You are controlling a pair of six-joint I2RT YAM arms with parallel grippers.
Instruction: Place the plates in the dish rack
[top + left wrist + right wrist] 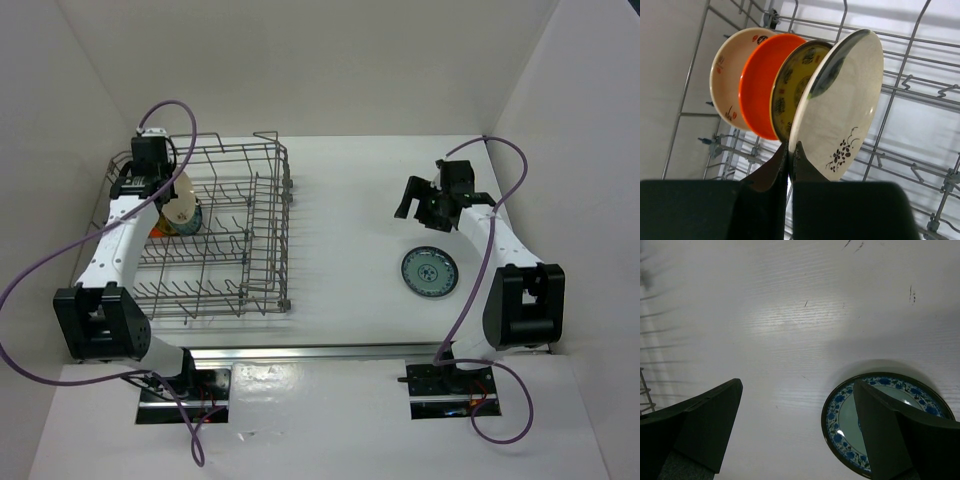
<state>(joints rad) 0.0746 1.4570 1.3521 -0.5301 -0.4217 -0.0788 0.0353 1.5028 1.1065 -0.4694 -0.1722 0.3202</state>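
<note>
I should move my left gripper away from the brown plate and lower the fifth plate into the rack, where the wires beside it stand empty.
The grey wire dish rack [225,270] stands at the left. In it, on edge, are a cream plate [725,75], an orange plate [757,95], a brown plate with yellow pattern [790,90] and a blue patterned plate. My left gripper [790,149] is shut on the upper rim of another plate [840,100]. That plate stands upright beside the blue one and shows its cream side, with a black flower mark. A teal-blue patterned plate [428,270] lies flat on the table, also in the right wrist view [837,422]. My right gripper [797,385] is open and empty above the table, just beyond that plate [418,208].
The rack's tall grid sides [920,90] surround the standing plates. Rows of upright tines [200,290] fill the near part of the rack. White walls enclose the table on three sides. A rack wire shows at the left edge of the right wrist view [642,390].
</note>
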